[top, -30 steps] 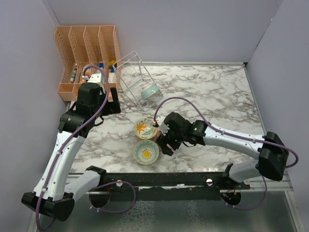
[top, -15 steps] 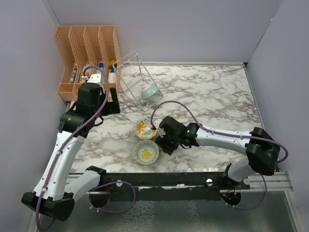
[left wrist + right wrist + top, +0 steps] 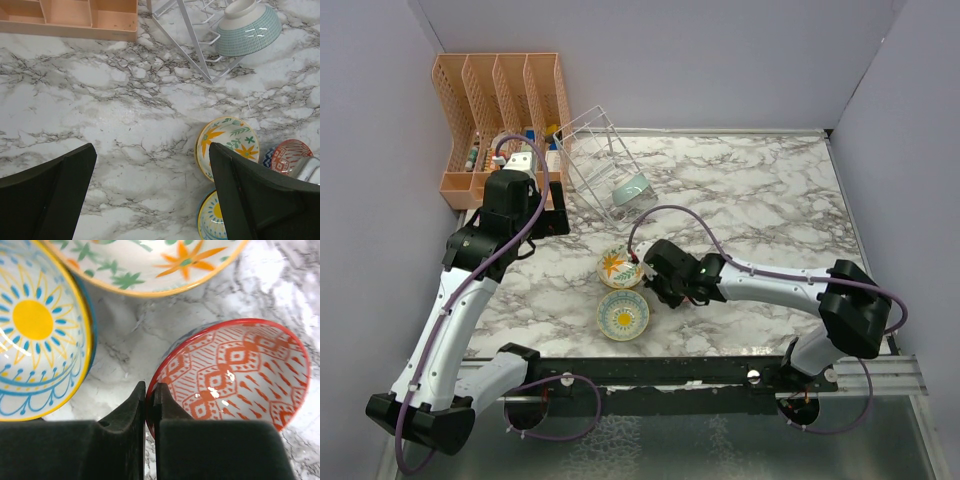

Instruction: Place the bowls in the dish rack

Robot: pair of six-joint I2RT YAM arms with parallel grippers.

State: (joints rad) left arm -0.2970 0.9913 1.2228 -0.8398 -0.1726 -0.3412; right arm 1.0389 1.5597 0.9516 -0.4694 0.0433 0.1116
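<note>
The rack's slots beyond the teal bowl (image 3: 632, 190) are empty. My right gripper will next lift the bowl it is holding, move it outward, tilt it, lower it into those slots and let go.
Three bowls sit close together on the marble. The orange-flower bowl (image 3: 618, 265) (image 3: 150, 265) and the yellow-sun bowl (image 3: 622, 314) (image 3: 35, 335) lie open side up. A red-patterned bowl (image 3: 240, 370) (image 3: 289, 156) stands beside them. My right gripper (image 3: 150, 390) (image 3: 654, 286) is shut on its near rim, one finger inside and one outside. A teal bowl (image 3: 632, 190) (image 3: 247, 30) leans in the white wire dish rack (image 3: 595, 150) (image 3: 192, 42). My left gripper (image 3: 152, 195) (image 3: 552, 212) hangs open above bare marble, left of the bowls, holding nothing.
An orange slotted organizer (image 3: 500, 105) (image 3: 70, 15) with small items stands at the back left, right beside the rack. Grey walls enclose the table on three sides. The right arm's purple cable (image 3: 680, 210) arcs over the middle.
My right gripper slid left toward the bowls and closed its jaws on the red-patterned bowl's rim. The left arm has barely moved.
</note>
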